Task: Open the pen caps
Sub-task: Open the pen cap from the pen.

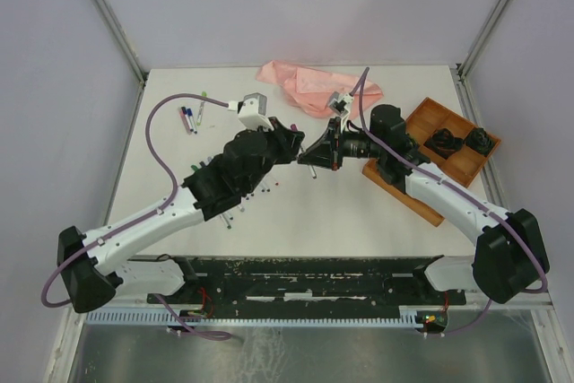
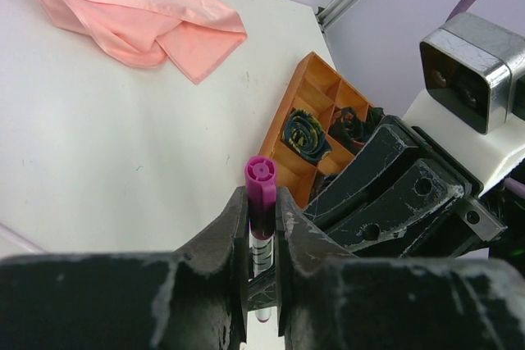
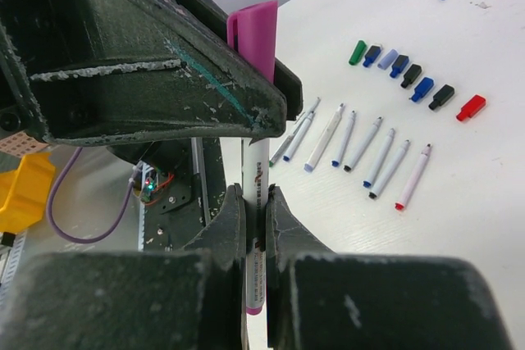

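Note:
My left gripper moves down and to the left in the top view onto the bare spot past the red cap next. That spot lies below, where the cap row ends.
My two grippers meet over the middle of the table. The left gripper (image 2: pixel 262 204) is shut on the magenta pen cap (image 2: pixel 262 179) of a white pen. The cap's end pokes out above the jaws. My right gripper (image 3: pixel 256 206) is shut on the same pen's white barrel (image 3: pixel 256 171), below the magenta cap (image 3: pixel 256 34). In the right wrist view several loose pen caps (image 3: pixel 410 79) in green, blue, grey, black and red lie in a row. Beside them lies a row of several uncapped pens (image 3: pixel 361 147). From above, the left gripper (image 1: pixel 294 145) and right gripper (image 1: pixel 316 156) face each other.
A pink cloth (image 1: pixel 314 87) lies crumpled at the back of the table. An orange compartment tray (image 1: pixel 446 123) holding dark rolled items stands at the right, under the right arm. A few capped pens (image 1: pixel 191 117) lie at the back left.

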You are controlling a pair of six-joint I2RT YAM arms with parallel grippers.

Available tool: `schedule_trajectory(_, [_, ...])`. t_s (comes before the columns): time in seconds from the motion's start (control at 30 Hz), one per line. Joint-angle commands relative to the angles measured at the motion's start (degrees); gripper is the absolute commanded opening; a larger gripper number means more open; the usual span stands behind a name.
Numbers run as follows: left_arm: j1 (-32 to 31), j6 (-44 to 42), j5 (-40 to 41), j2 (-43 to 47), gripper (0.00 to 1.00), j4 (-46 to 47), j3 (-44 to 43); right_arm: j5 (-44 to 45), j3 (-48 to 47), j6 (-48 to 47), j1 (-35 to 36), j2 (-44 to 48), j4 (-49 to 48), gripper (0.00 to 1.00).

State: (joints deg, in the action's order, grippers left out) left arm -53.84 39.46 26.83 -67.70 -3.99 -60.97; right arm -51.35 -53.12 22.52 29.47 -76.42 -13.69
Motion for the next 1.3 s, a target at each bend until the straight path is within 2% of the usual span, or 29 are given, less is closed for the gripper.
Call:
schedule_trajectory(0.0, [4.2,-2.5,2.7,0.6,0.03,4.0,-1.8,-0.3,-2.4,-2.1,0.1,1.0,0.2,0.0])
schedule_trajectory(0.17, [14.3,-3.2,-0.5,1.3,0.03,9.7,-2.8,0.1,-2.3,-1.2,0.2,-1.6,0.2,0.0])
schedule_trajectory(0.3, [18.6,-5.9,0.6,-0.4,0.03,12.2,-6.4,0.0,-2.3,-0.1,0.5,-4.0,0.2,0.0])
schedule_trajectory(0.5, [19.7,-10.8,5.2,-3.1,0.03,13.6,-11.1,0.1,-2.7,0.7,0.9,-6.8,0.4,0.0])
schedule_trajectory(0.63, [20.1,-11.2,5.2,-4.0,0.03,13.1,-11.0,0.2,-3.2,0.3,0.9,-7.6,1.5,0.0])
schedule_trajectory(0.87, [23.4,-5.7,-3.6,-6.0,0.03,10.4,-2.8,1.6,-4.6,-3.7,0.8,-6.5,6.3,0.0])
schedule_trajectory(1.07, [26.6,-3.5,-9.6,-15.5,0.03,5.1,-1.9,2.6,-5.2,-5.4,0.7,-6.4,8.1,0.0])
schedule_trajectory(1.27, [26.9,-3.8,-10.0,-28.7,0.03,-3.7,-9.4,3.1,-5.9,-6.5,0.5,-6.7,10.0,0.0])
